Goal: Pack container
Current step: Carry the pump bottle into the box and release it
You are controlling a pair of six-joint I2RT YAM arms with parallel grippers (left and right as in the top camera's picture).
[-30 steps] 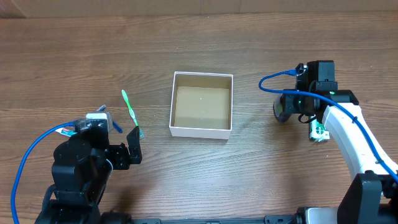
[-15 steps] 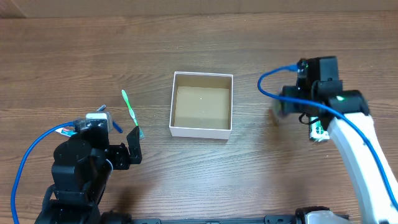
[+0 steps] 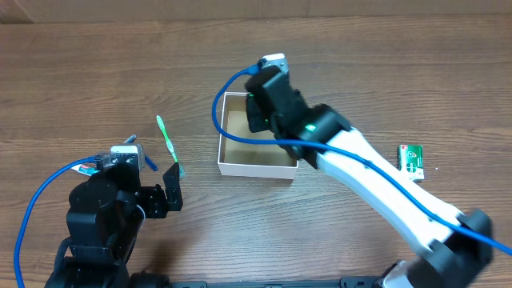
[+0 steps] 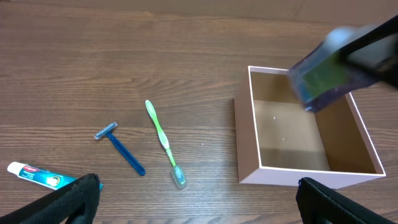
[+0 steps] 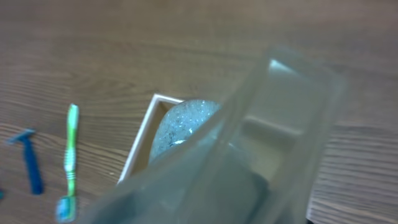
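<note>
My right gripper needs to lower the pump bottle toward the box's far corner on the toothbrush's side (image 3: 238,114) (image 5: 163,114), because the box is empty under the bottle.
The container (image 3: 256,169) is a square white box with a brown inside at the table's middle, also in the left wrist view (image 4: 298,177) and the right wrist view (image 5: 140,146). My right gripper (image 3: 259,112) hangs over its far side, shut on a pump bottle. That bottle shows blurred above the box in the left wrist view (image 4: 320,78). My left gripper (image 3: 171,189) is open and empty near the front left, its fingers at the lower corners of its own view (image 4: 199,208).
A green toothbrush (image 3: 168,146) (image 4: 163,142), a blue razor (image 4: 121,149) and a toothpaste tube (image 4: 34,175) lie left of the box. A green-and-white packet (image 3: 411,158) lies on the table at the right.
My right arm has swung left from the table's right side to over the container, carrying the pump bottle. The green-and-white packet stays on the table. The left arm has not moved.
</note>
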